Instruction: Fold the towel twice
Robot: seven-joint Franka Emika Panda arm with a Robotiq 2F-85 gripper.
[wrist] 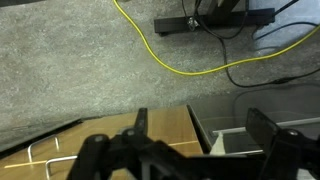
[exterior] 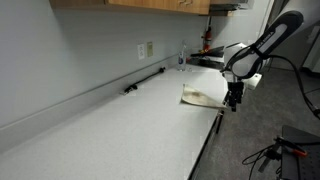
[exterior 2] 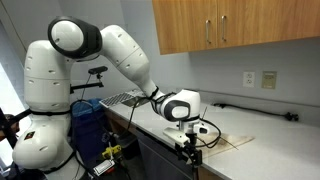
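Observation:
My gripper should next move in toward the counter's front edge, its open fingers around the small pale strip (wrist: 217,143), which shows low in the wrist view.
The towel (exterior: 202,96) is a cream cloth lying rumpled on the grey-white counter (exterior: 120,125), near its front edge. It also shows in an exterior view (exterior 2: 228,139). My gripper (exterior: 233,100) hangs just past the counter's front edge, beside the towel's near side, with its fingertips at or below counter level (exterior 2: 188,150). In the wrist view the two dark fingers (wrist: 203,125) stand wide apart with nothing clearly between them. A small pale strip (wrist: 217,143) shows low between them; I cannot tell what it is.
Wooden cabinet fronts (wrist: 120,140) lie under the counter. A yellow cable (wrist: 170,60) and black gear lie on the floor. A black cord (exterior: 145,80) lies by the back wall, under outlets (exterior: 147,49). A rack (exterior 2: 120,98) stands by the robot base.

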